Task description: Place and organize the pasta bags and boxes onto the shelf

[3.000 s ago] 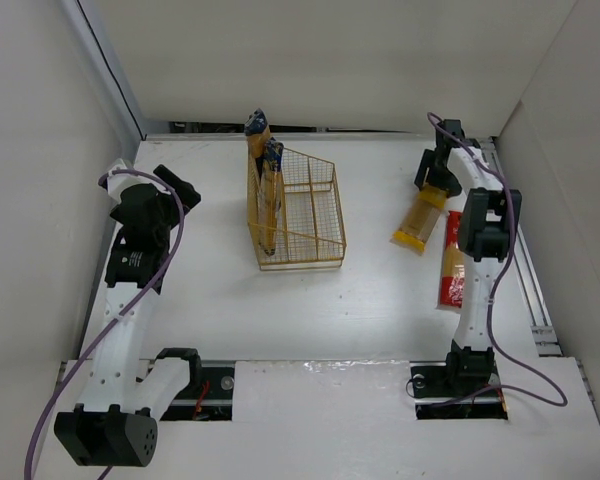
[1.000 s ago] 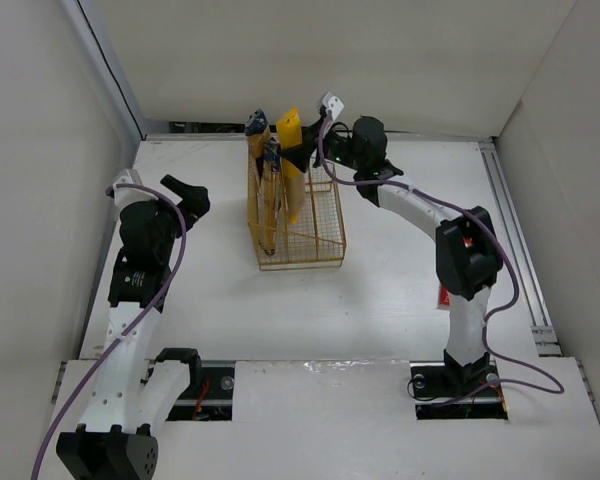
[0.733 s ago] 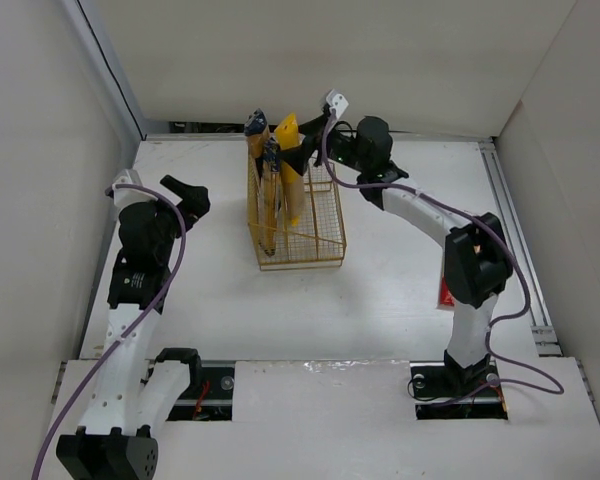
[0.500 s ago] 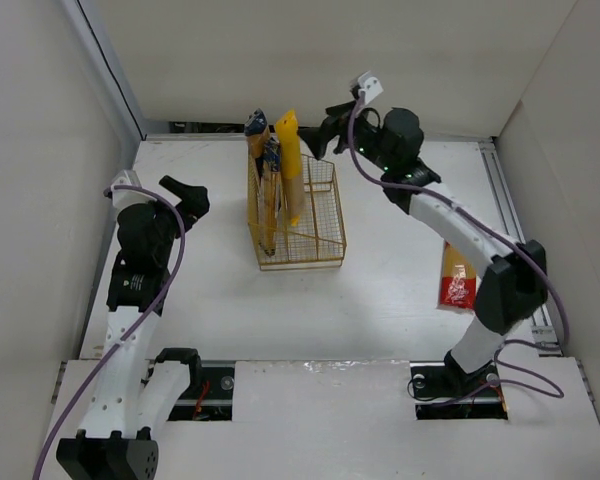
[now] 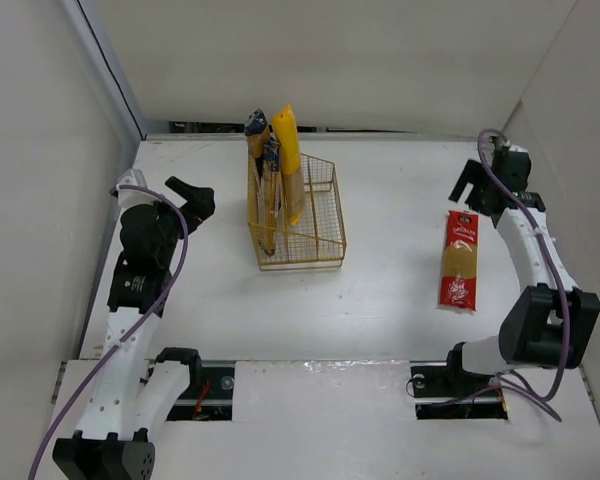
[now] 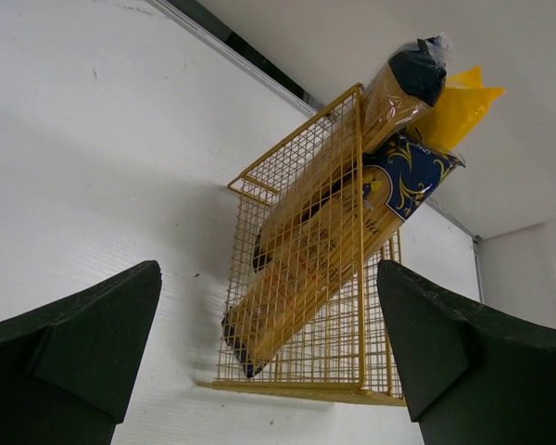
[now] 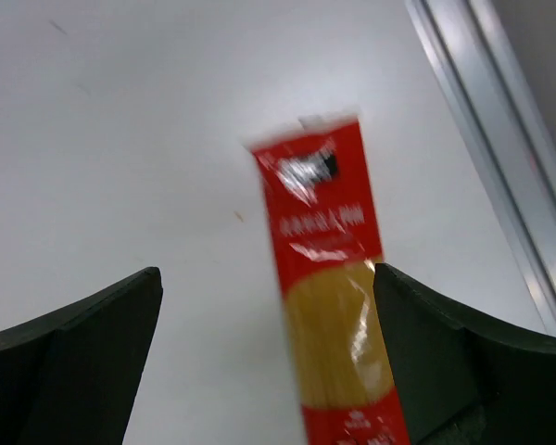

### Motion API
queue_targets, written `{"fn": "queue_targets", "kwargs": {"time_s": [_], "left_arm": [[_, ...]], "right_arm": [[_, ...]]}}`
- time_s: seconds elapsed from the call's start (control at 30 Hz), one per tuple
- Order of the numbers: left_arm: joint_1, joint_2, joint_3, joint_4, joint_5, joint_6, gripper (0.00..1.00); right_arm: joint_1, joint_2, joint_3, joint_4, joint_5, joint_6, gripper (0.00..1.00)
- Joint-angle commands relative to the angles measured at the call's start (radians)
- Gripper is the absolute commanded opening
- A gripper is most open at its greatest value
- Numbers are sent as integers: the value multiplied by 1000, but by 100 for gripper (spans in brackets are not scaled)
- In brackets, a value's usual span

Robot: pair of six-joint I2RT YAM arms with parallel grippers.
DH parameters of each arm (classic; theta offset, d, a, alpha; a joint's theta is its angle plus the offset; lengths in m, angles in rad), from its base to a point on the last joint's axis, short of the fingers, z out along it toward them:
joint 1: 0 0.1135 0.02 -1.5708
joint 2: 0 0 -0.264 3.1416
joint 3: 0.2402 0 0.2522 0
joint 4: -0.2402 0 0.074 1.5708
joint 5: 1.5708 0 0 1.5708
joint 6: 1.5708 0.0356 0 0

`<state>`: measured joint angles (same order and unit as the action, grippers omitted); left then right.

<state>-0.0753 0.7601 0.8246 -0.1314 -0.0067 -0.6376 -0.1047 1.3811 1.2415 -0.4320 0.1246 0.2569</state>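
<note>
My right gripper moves down and back astride the red-ended pack (image 5: 460, 260) where its far red part meets the golden middle and closes next, since the pack is below.
The gold wire shelf (image 5: 315, 235) stands at the table's back middle, also in the left wrist view (image 6: 352, 315). Three packs lean upright in its left side: the black-ended pack (image 5: 257, 130), the blue-ended pack (image 5: 272, 190) and the plain yellow pack (image 5: 289, 160). The red-ended pack (image 5: 460, 260) lies flat at the right, also in the right wrist view (image 7: 338, 306). My right gripper (image 5: 472, 185) is open and empty just above its far end. My left gripper (image 5: 198, 196) is open and empty, left of the shelf.
White side walls close in the table on the left, back and right. A metal rail (image 5: 515, 240) runs along the right edge, also in the right wrist view (image 7: 486, 139). Two black base mounts sit at the near edge.
My right gripper carried the yellow pack into the shelf, let it go standing there, then swung away right to the red-ended pack. The left arm barely moved.
</note>
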Motion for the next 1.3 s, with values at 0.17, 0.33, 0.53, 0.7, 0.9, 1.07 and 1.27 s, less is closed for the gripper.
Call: {"fn": "queue_targets", "kwargs": {"time_s": [0.17, 0.33, 0.53, 0.7, 0.9, 1.07, 1.27], "left_arm": [[-4, 19, -21, 23, 8, -7, 100], [-4, 28, -21, 23, 8, 3, 100], [-4, 28, -21, 23, -12, 3, 100], [-4, 28, -21, 23, -21, 3, 100], [-4, 28, -21, 23, -21, 3, 100], [-4, 19, -21, 23, -21, 3, 100], [-4, 1, -30, 23, -21, 3, 100]], "right_arm": [[-107, 145, -137, -125, -86, -73, 100], [-107, 254, -137, -100, -127, -105, 100], [-107, 332, -128, -71, -117, -105, 100], [-107, 355, -128, -80, -69, -93, 77], [-107, 256, -180, -1, -135, -119, 30], [-107, 94, -215, 71, -284, -217, 0], [-2, -137, -165, 211, -509, -285, 0]]}}
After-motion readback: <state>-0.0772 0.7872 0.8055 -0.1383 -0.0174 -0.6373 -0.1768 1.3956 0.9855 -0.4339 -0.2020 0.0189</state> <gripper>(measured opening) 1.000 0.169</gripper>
